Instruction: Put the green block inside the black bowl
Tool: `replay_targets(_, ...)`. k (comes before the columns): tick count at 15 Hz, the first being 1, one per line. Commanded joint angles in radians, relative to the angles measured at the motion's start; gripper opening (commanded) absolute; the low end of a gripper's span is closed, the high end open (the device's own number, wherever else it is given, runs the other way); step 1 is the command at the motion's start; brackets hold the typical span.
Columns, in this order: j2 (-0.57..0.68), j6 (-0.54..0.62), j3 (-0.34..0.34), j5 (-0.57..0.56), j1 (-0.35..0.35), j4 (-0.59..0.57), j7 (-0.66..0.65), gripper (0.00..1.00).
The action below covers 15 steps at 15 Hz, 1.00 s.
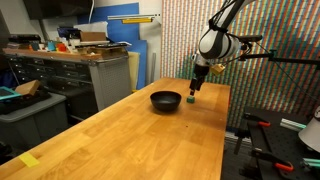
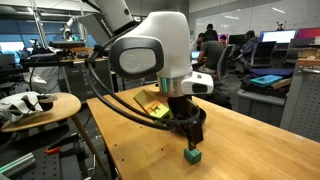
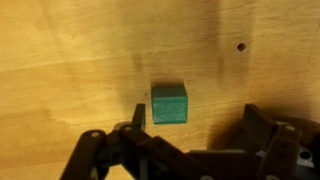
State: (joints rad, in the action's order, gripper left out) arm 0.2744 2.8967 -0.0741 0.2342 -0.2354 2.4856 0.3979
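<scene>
The green block [image 1: 191, 99] [image 3: 169, 105] lies off-center near one finger, so my gripper shifts toward the left in the wrist view next, then lowers to straddle it.
The green block [image 1: 191, 101] is a small cube on the wooden table, just beside the black bowl [image 1: 166, 100]. It also shows in an exterior view [image 2: 193, 155] and in the wrist view [image 3: 169, 102]. My gripper [image 1: 197, 86] hangs a little above the block, also seen in an exterior view [image 2: 189, 136]. In the wrist view the gripper [image 3: 196, 122] is open and empty. The block lies on the table close to one finger, ahead of the jaws and not between them. The bowl shows only its edge in the wrist view, and the arm mostly hides it in an exterior view.
The long wooden table [image 1: 130, 135] [image 2: 230, 165] runs toward the camera, with its edge close to the block. A yellow object [image 2: 154, 109] is attached to the arm near the gripper. A round stool-like table [image 2: 40, 108] stands off the table's side.
</scene>
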Motion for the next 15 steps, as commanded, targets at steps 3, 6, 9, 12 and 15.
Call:
replay_targets(3,0.072,-0.016,0.063,-0.02,-0.08,-0.084,0.049,1.0)
replay_targets(6,0.099,-0.022,0.079,-0.049,-0.108,-0.108,0.06,1.0)
replay_targets(9,0.119,-0.046,0.079,-0.089,-0.127,-0.125,0.076,1.0)
replay_targets(12,0.133,-0.078,0.077,-0.115,-0.142,-0.142,0.087,1.0)
replay_targets(15,0.145,-0.082,0.086,-0.12,-0.154,-0.156,0.106,1.0)
